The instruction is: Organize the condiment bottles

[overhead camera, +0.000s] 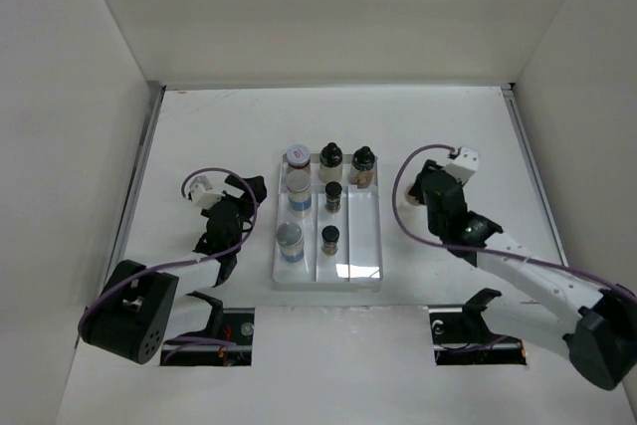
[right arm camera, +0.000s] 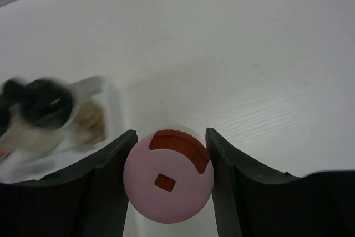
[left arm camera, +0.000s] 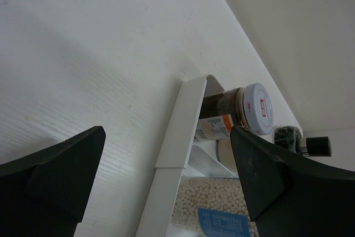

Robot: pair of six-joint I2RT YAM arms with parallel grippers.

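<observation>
The right gripper will next shift to the left in the top view and then go down into the tray, in front of the black-capped bottle in the corner, because that space is empty.
A clear divided tray (overhead camera: 364,236) holds several condiment bottles. Its left column has a white-lidded jar with a red mark (overhead camera: 297,156) and two silver-capped jars (overhead camera: 299,189) (overhead camera: 290,242). Black-capped bottles (overhead camera: 332,196) stand in the middle column, and one (overhead camera: 363,166) stands at the back right. My right gripper (right arm camera: 169,165) is shut on a pink-capped bottle (right arm camera: 168,181), just right of the tray's back corner; the top view hides that bottle under the gripper (overhead camera: 426,191). My left gripper (left arm camera: 166,176) is open and empty beside the tray's left wall (left arm camera: 172,148), also seen from above (overhead camera: 242,218).
In the left wrist view, a jar of beige beads with a blue label (left arm camera: 216,209) sits just inside the tray wall, and the white-lidded jar (left arm camera: 258,108) beyond it. White enclosure walls (overhead camera: 80,146) ring the table. Two dark recesses (overhead camera: 214,330) lie at the near edge.
</observation>
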